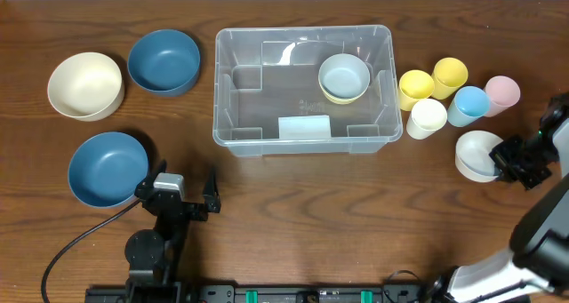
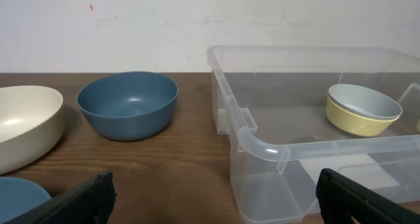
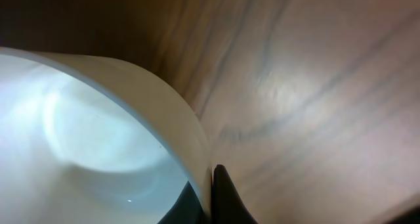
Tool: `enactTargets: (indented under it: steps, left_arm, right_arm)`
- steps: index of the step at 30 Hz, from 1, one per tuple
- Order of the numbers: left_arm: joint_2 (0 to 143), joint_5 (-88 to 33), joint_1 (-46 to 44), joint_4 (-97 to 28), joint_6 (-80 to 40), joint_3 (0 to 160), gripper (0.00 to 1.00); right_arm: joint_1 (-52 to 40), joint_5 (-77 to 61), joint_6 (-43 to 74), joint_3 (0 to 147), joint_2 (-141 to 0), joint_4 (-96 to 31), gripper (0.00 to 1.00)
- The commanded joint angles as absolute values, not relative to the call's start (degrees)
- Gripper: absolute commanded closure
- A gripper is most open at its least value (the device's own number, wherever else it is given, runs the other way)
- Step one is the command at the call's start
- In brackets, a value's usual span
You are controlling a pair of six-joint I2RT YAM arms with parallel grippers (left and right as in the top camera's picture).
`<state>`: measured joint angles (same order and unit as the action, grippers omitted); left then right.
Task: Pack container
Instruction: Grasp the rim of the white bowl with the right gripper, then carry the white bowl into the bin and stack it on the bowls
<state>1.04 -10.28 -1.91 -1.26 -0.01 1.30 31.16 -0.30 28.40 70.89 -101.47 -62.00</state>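
Observation:
I will lift my right gripper, move it to the left in the overhead view and lower the white bowl [image 1: 476,152] into the pale blue bowl [image 1: 345,74]. I will then let go, because that blue bowl is empty.
The clear plastic container [image 1: 302,139] stands at the table's middle back; it also shows in the left wrist view [image 2: 262,145]. Inside it sits a pale blue bowl nested in a yellow bowl [image 1: 344,78], also in the left wrist view [image 2: 363,109]. My right gripper [image 1: 508,158] is shut on the rim of a white bowl [image 1: 476,152] at the right; the right wrist view shows its fingers [image 3: 209,194] pinching the bowl's wall [image 3: 98,138]. My left gripper [image 1: 188,195] is open and empty, in front of the container's left corner.
A cream bowl [image 1: 84,85] and two blue bowls [image 1: 164,61] [image 1: 108,168] lie at the left. Several coloured cups stand right of the container: two yellow [image 1: 415,89], a white [image 1: 427,118], a blue [image 1: 468,105], a pink [image 1: 502,93].

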Motion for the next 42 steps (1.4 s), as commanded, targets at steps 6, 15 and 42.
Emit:
enactTargets:
  steps: [6,15,42]
  left_arm:
    - [1.10,-10.94,-1.63,-3.14,0.30,0.23,0.02]
    - [1.10,-10.94,-1.63,-3.14,0.30,0.23,0.02]
    - [1.10,-10.94,-1.63,-3.14,0.30,0.23,0.02]
  right_arm:
    - [26.52,-9.52,21.96,71.02,-77.97,-64.49,0.99]
    - [7.66,-16.40,19.42,71.57,-65.34,-55.55,0.99]
    - [-16.69,7.53,19.09,78.06,-98.39,-27.24,0.99]
